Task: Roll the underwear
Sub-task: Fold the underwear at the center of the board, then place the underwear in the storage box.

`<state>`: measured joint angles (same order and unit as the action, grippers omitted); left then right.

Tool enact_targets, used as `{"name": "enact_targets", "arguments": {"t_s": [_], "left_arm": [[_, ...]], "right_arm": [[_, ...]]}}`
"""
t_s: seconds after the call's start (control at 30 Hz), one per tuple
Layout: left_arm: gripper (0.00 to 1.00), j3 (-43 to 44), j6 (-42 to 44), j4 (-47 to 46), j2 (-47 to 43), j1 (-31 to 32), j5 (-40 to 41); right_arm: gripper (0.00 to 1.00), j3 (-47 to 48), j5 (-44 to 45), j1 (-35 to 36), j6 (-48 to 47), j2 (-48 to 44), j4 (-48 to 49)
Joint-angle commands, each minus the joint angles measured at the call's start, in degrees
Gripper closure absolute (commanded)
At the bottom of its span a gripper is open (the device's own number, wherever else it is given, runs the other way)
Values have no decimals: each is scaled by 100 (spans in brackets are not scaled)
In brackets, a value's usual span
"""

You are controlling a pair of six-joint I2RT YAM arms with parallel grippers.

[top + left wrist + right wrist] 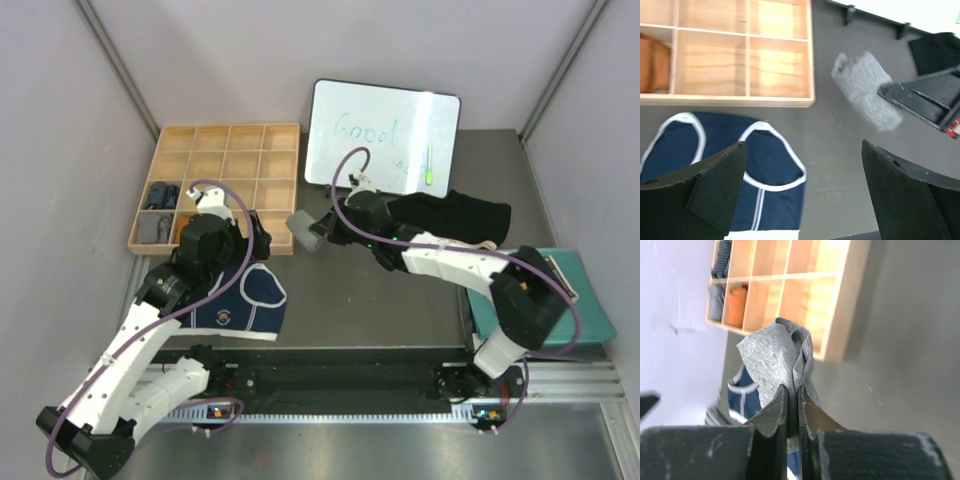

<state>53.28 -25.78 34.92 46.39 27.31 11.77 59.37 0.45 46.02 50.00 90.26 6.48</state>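
I will next move my right gripper to the left in the top view, lower the grey underwear into the tray's lower right corner cell (278, 228) (812, 302) and let go, because the corner cell is empty.
The grey underwear (303, 232), bunched into a short roll, hangs off the table with my right gripper (322, 233) shut on it; in the right wrist view the cloth (772, 357) is pinched between the closed fingers of that gripper (792, 390). The navy underwear (250, 300) with white trim lies flat at the front left. My left gripper (804, 150) stands wide open well above the table, the navy underwear (772, 165) under its left finger and the grey underwear (867, 92) ahead to the right. The black underwear (462, 214) lies beneath my right arm.
A wooden compartment tray (283, 190) stands at the back left, with dark rolled cloths (162, 195) in its left cells. A whiteboard (385, 135) leans at the back centre. A teal box (590, 310) lies at the right edge.
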Motion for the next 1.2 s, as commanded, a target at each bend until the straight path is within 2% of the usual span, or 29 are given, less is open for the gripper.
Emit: {"name": "enact_targets", "arguments": {"t_s": [0.0,0.23,0.37,0.67,0.9,1.17], "left_arm": [[1,280,196,182,-42,-33,809],[1,315,354,86,-25,-33,810],[1,245,372,-2,28,-33,669],[1,227,469,-108,81,-42,370],[1,218,469,-134,28,-42,238],[1,201,460,-117,-60,-33,238]], "right_arm": [[100,916,912,363,721,930,846],[100,2042,1642,697,1284,2144,688],[100,2778,2151,829,1486,2654,188],[100,3562,2924,1031,1952,3498,-611],[100,4240,3251,1199,2269,4061,-1307],[100,4925,3172,1208,2348,4649,-1816]]}}
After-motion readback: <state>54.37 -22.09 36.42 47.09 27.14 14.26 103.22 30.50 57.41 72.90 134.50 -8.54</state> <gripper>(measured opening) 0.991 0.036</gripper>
